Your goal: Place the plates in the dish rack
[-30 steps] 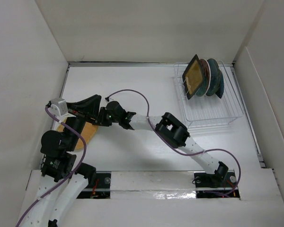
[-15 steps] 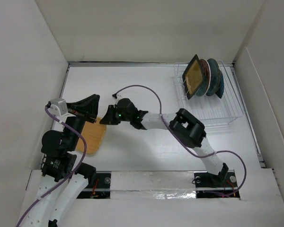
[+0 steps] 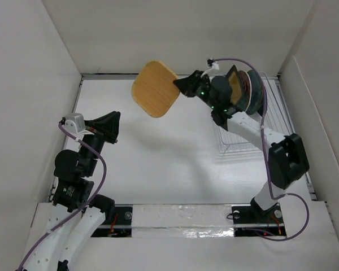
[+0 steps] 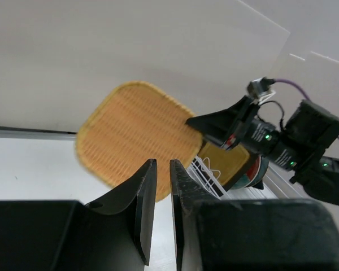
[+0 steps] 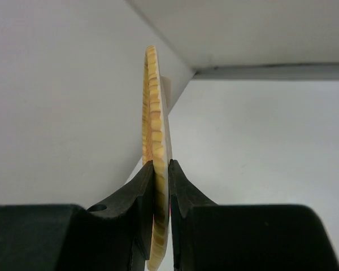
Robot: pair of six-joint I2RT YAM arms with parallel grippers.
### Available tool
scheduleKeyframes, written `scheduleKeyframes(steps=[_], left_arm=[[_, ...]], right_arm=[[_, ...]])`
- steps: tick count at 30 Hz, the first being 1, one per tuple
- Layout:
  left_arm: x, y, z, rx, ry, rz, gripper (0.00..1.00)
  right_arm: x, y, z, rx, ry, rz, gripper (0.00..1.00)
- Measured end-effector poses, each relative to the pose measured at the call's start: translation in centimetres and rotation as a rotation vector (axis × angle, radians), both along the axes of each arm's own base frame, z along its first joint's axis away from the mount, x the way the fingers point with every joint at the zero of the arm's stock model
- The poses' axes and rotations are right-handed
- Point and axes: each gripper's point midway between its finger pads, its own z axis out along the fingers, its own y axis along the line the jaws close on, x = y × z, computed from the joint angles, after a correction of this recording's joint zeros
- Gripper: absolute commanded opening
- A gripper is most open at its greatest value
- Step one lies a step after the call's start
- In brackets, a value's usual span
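Note:
The right gripper moves to the right in the top view next and turns outward. It then lowers its tan-orange plate into the rack slots beside the mustard-yellow plate, since they are empty.
My right gripper [image 3: 185, 86] is shut on the edge of the tan-orange woven-look plate [image 3: 155, 88] and holds it on edge in the air, left of the dish rack [image 3: 254, 138]. In the right wrist view the plate [image 5: 156, 130] stands pinched between my fingertips [image 5: 160, 164]. The rack holds the mustard-yellow square plate [image 3: 233, 90], the marbled plate [image 3: 246, 83], the teal plate [image 3: 255, 95] and the dark blue plate [image 3: 264, 104], all upright. My left gripper [image 3: 114, 125] is shut and empty at the left. Its view shows the held plate [image 4: 130, 135] beyond its fingertips [image 4: 163, 162].
White walls enclose the table [image 3: 158, 169] on three sides. The right arm stretches from its base at the near right up across the front of the rack. A purple cable loops above the right wrist.
The right gripper has lifted the tan-orange plate off the table by the left gripper and swung it up and right toward the rack. The left arm has barely moved.

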Motion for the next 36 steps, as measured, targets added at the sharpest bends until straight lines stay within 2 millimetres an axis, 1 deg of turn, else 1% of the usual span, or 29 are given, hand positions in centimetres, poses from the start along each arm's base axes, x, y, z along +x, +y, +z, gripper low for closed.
scheduleKeyframes(steps=[3, 6, 10, 12, 14, 16, 19, 23, 27, 29, 36], left_arm=[[0.2, -0.1, -0.2, 0.003, 0.007, 0.000, 0.13], [0.3, -0.1, -0.3, 0.005, 0.012, 0.000, 0.12], [0.6, -0.4, -0.6, 0.012, 0.023, -0.010, 0.13], [0.6, -0.6, -0.7, 0.015, 0.027, -0.016, 0.13], [0.8, -0.7, -0.9, 0.019, 0.033, -0.022, 0.13], [0.9, -0.9, -1.1, 0.022, 0.039, -0.026, 0.13], [1.1, -1.0, -1.4, 0.025, 0.046, -0.029, 0.13], [1.2, -1.1, -1.5, 0.028, 0.052, -0.031, 0.13], [1.3, -1.1, -1.6, 0.029, 0.055, -0.031, 0.13], [1.3, -1.1, -1.6, 0.030, 0.057, -0.031, 0.13], [1.4, -1.1, -1.7, 0.030, 0.058, -0.031, 0.13]], right_arm=[[2.1, -5.3, 1.1, -0.017, -0.035, -0.121, 0.00], [3.7, -10.7, 1.8, -0.066, -0.061, -0.254, 0.00], [5.0, -17.3, 3.5, -0.164, -0.121, -0.446, 0.00], [5.0, -20.1, 4.4, -0.225, -0.148, -0.542, 0.00], [5.1, -22.4, 5.1, -0.282, -0.172, -0.621, 0.00], [5.2, -24.3, 5.9, -0.329, -0.192, -0.680, 0.00], [5.6, -26.5, 6.4, -0.394, -0.205, -0.742, 0.00], [5.8, -28.3, 6.2, -0.483, -0.207, -0.795, 0.00], [6.7, -29.0, 5.5, -0.567, -0.211, -0.820, 0.00], [7.1, -29.3, 4.7, -0.617, -0.203, -0.822, 0.00], [8.4, -29.8, 2.4, -0.693, -0.176, -0.818, 0.00]])
